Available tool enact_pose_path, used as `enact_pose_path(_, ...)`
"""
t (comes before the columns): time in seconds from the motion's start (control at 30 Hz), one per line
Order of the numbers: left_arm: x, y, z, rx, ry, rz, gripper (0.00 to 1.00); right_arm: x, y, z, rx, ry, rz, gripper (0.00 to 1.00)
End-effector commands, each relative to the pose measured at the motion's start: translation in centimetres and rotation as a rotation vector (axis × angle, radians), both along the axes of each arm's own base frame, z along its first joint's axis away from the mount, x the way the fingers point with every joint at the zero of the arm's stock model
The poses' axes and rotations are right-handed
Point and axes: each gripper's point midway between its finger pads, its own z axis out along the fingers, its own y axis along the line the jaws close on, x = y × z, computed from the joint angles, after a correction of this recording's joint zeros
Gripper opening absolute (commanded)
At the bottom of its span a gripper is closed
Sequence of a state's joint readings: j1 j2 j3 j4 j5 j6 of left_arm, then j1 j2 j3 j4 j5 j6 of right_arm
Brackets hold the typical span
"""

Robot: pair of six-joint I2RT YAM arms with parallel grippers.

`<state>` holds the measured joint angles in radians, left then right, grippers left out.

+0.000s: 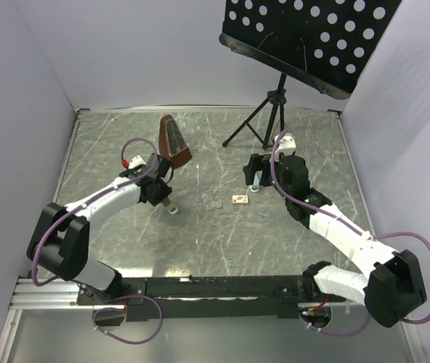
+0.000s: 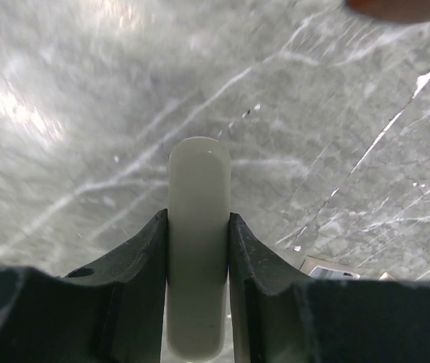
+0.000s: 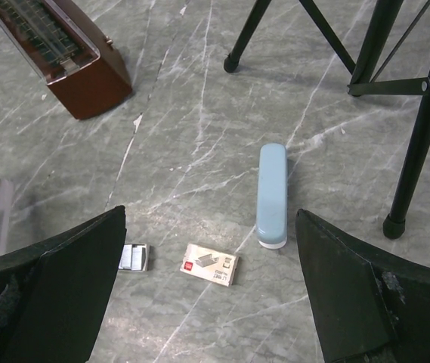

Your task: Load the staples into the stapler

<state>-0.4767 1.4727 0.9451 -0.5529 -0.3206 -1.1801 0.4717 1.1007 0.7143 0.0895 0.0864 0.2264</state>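
My left gripper should go down next toward the small flat translucent piece and lower the grey rounded bar (image 2: 198, 189) onto the table, because the marble next to that piece is bare.
The light blue stapler (image 3: 271, 193) lies flat on the grey marble table, its white end toward me. In the top view the stapler (image 1: 254, 184) sits just under my right gripper (image 1: 254, 175). That right gripper (image 3: 211, 219) is open and hovers above the table with nothing between its fingers. The cream-tan staples box (image 3: 211, 265) lies left of the stapler, also seen from above as the box (image 1: 239, 200). The staples themselves lie left of the box. My left gripper (image 2: 198, 219) is shut on a grey rounded bar (image 2: 198, 189) and stands left of centre.
A small flat pack of silvery staples (image 3: 134, 257) lies left of the box. A brown metronome (image 1: 174, 141) stands at the back left. A black music stand (image 1: 305, 38) on tripod legs (image 3: 419, 113) stands at the back right, close to the stapler.
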Motion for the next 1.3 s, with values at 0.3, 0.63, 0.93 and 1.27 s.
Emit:
enact_pose_path(0.3, -1.8, -5.4, -3.3, -0.018, 0.035, 0.067, 0.42, 0.4, 0.7, 1.6, 0.025, -0.056, 0.023, 1.00)
enact_pose_path(0.63, -2.9, -8.3, -1.5, -0.107, 0.001, 0.014, 0.79, 0.5, 0.9, 1.2, 0.022, -0.042, 0.031, 1.00)
enact_pose_path(0.93, -2.9, -11.0, -1.4, -0.205, -0.038, -0.024, 0.80, 0.4, 1.1, 1.0, 0.024, -0.036, 0.040, 1.00)
enact_pose_path(1.27, -1.6, -12.1, 0.5, -0.233, -0.120, -0.090, 0.81, 0.5, 1.2, 0.8, 0.023, -0.027, 0.044, 1.00)
